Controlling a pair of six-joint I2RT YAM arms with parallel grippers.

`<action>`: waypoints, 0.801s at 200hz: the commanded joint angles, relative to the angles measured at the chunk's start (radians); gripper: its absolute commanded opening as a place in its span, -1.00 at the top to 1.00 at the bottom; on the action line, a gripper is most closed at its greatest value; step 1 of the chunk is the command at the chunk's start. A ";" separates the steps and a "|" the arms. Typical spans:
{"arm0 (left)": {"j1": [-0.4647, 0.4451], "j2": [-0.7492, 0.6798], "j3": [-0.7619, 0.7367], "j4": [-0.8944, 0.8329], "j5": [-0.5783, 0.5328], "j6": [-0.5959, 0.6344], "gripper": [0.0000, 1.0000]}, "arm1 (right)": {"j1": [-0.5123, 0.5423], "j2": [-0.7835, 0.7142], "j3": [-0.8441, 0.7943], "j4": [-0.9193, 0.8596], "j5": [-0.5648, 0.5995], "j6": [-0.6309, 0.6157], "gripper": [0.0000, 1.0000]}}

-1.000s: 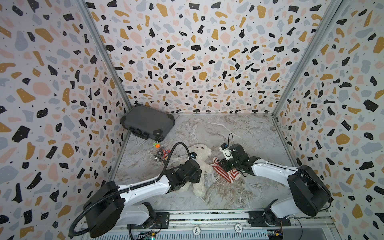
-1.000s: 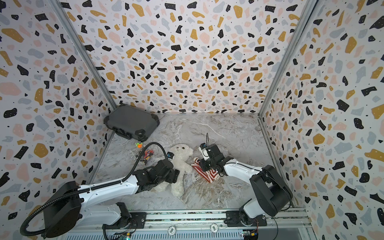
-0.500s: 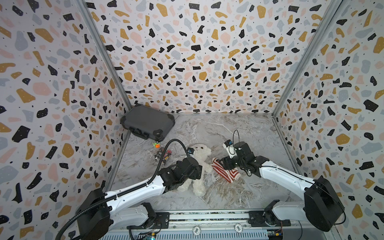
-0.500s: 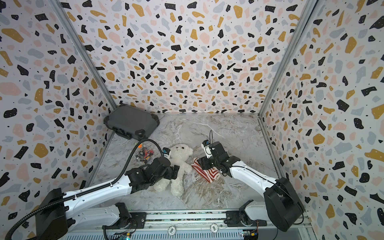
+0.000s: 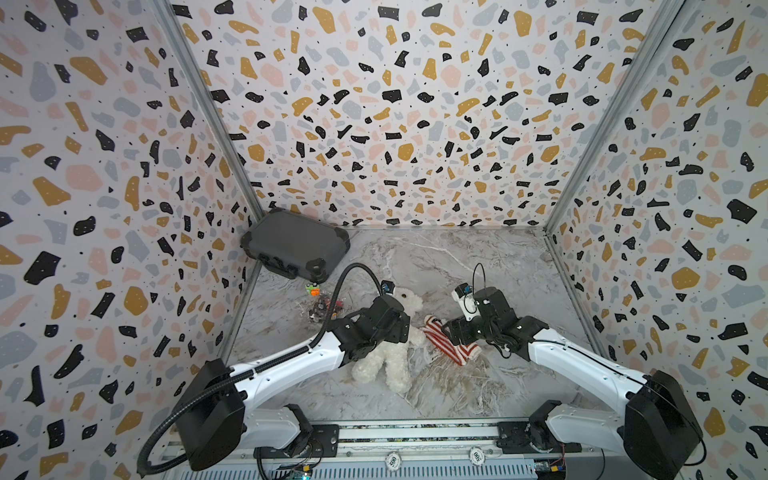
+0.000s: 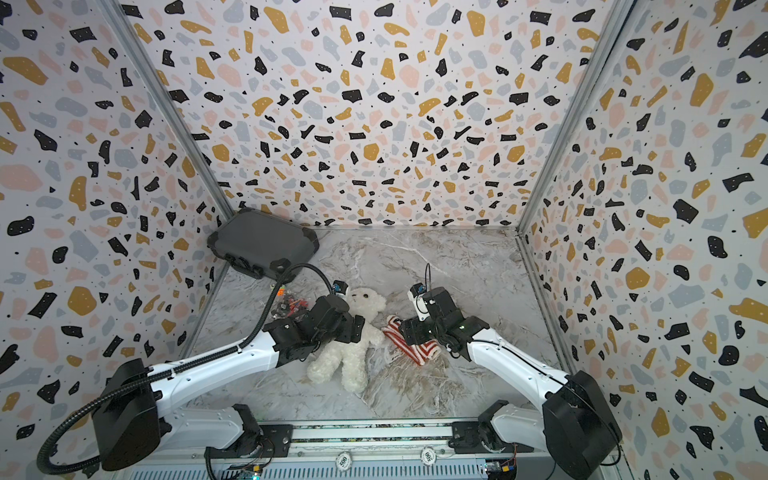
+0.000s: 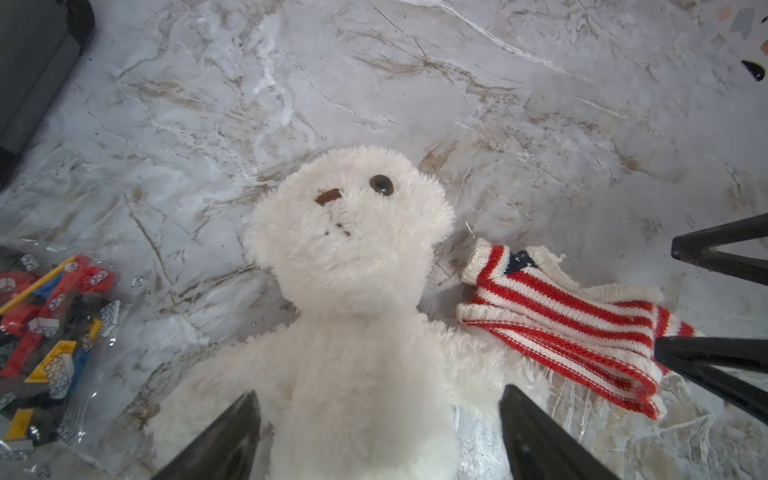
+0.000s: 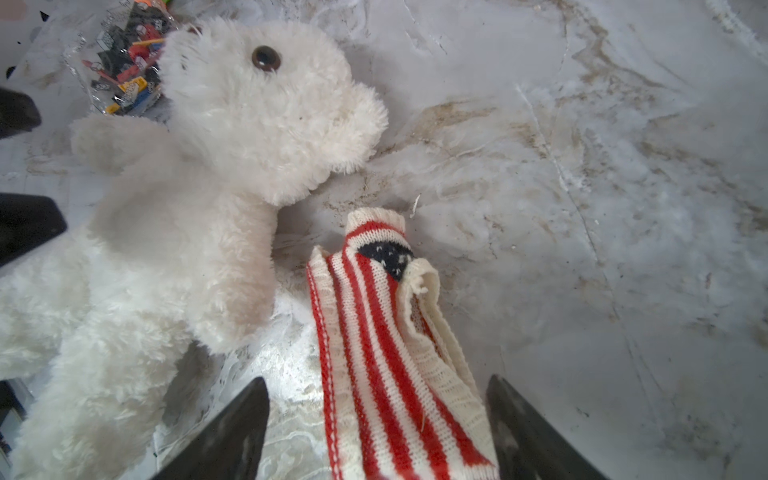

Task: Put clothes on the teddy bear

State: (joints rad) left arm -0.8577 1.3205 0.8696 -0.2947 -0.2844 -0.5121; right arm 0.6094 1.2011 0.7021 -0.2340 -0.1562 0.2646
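I need to lower my left gripper until its open fingers are on both sides of the furry torso, then close them, because the bear's torso (image 6: 348,349) (image 7: 366,408) is below and between them.
The white teddy bear (image 5: 384,359) (image 6: 351,357) lies on its back on the marble floor, head toward the back wall. My left gripper (image 7: 378,399) (image 5: 401,328) hovers open over its torso, one finger on each side; the bear's face (image 7: 353,232) looks up ahead of it. To the bear's right lies a crumpled red-and-white striped sweater (image 5: 449,347) (image 6: 411,351) (image 8: 386,353) next to the bear's arm. My right gripper (image 8: 378,386) (image 5: 451,332) stands open over the sweater's near end, both fingers clear of the knit.
A dark grey case (image 5: 295,245) leans in the back left corner. A clear bag of toy bricks (image 5: 326,307) (image 7: 45,332) lies left of the bear's head, with a small orange and green piece (image 5: 312,289) behind it. Patterned walls close three sides.
My right gripper has opened and let go of the sweater, which now lies loose, and the right arm has drawn back a little. The left gripper has shifted further over the bear's torso.
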 commanded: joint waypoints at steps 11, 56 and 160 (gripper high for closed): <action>0.013 0.066 0.083 -0.107 0.016 0.035 -0.75 | 0.012 -0.050 -0.024 -0.031 0.007 0.025 -0.73; 0.014 0.092 0.084 -0.171 0.021 0.004 -0.74 | 0.012 -0.071 -0.039 -0.014 -0.015 0.019 -0.76; 0.010 0.170 0.008 -0.112 0.096 -0.022 -0.77 | 0.012 -0.096 -0.058 -0.013 -0.034 0.010 -0.70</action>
State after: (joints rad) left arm -0.8482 1.4773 0.9039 -0.4335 -0.2131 -0.5209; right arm 0.6174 1.1347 0.6514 -0.2321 -0.1909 0.2787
